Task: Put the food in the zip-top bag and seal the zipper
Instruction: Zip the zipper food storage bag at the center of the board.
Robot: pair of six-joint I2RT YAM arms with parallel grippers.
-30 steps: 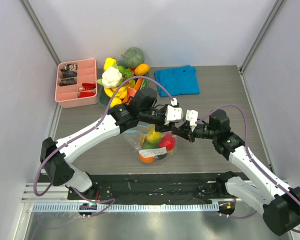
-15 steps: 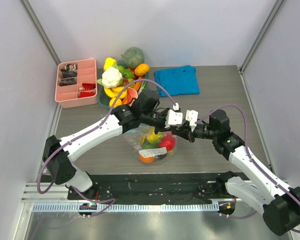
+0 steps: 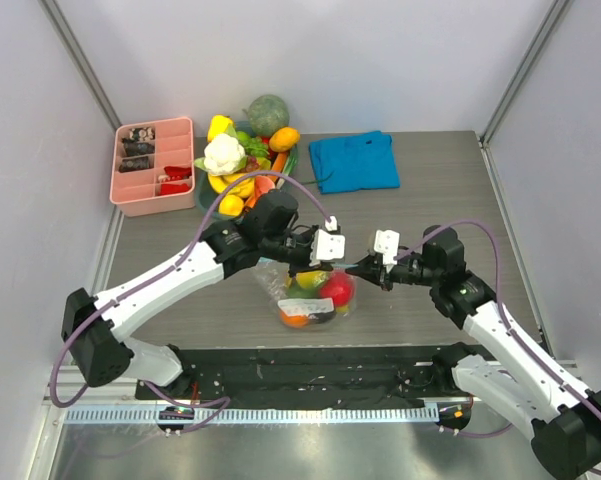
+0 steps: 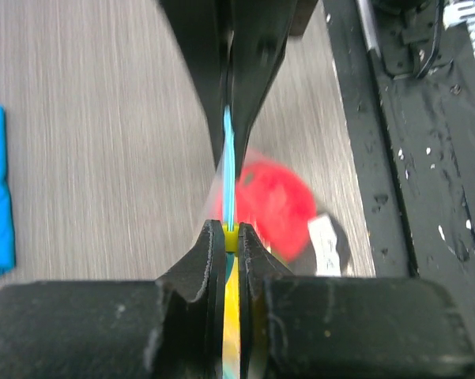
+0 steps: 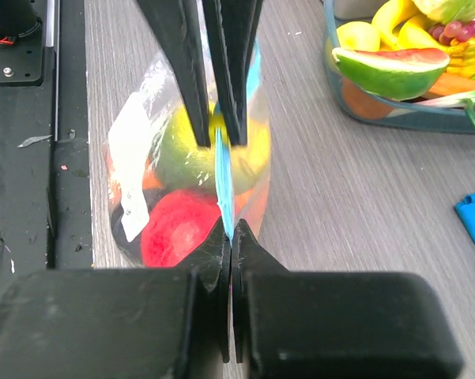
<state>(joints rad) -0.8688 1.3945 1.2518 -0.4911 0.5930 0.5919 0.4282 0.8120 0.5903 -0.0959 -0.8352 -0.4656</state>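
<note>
My left gripper slides to the left in the top view next and releases at the zipper's loose end, since its yellow piece sits near my right gripper.
The clear zip-top bag sits at mid-table with food in it: a red apple, an orange and a yellow lemon. Its blue-teal zipper is stretched level between both grippers. My left gripper is shut on the zipper, with a small yellow piece pinched between its jaws. My right gripper is shut on the zipper's other end, its jaws pressed flat on the strip. The apple and lemon show through the bag.
A bowl of toy produce with a white cauliflower and a watermelon slice stands at back left, beside a pink compartment tray. A folded blue cloth lies at back centre. A black mat lines the near edge.
My left gripper has slid left along the zipper, away from the right gripper, so the gap between them has grown. The right gripper has moved slightly right. The bag stays in place.
</note>
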